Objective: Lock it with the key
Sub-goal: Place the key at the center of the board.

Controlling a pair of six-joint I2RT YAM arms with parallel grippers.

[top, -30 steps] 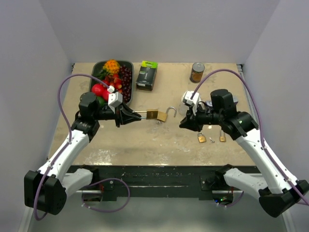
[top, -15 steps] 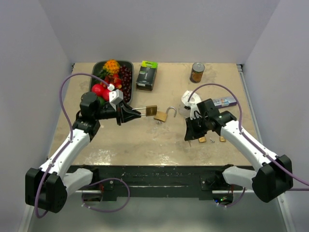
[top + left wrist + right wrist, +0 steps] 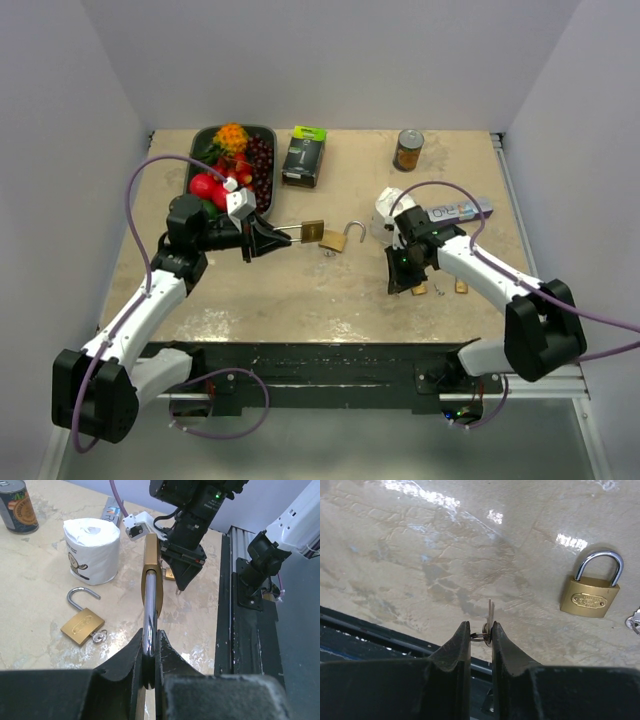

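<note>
Next, my right gripper needs to lower with a slight shift toward the closed padlock and release the key there, since the key hangs over bare table beside that padlock.
My left gripper is shut on the steel shackle of a brass padlock and holds it above the table, body pointing at the right arm. My right gripper is shut on a small key with its ring, blade pointing down at the table near the front edge. A second brass padlock lies open on the table with a key in it; it also shows in the left wrist view. A closed padlock lies just right of my right gripper.
A white tissue roll stands behind the right gripper. A can, a black box and a fruit tray stand at the back. Two small padlocks lie near the table's front edge.
My right arm has folded in and its gripper has swung down toward the table near the small padlocks. The left gripper with its padlock has shifted slightly back.
</note>
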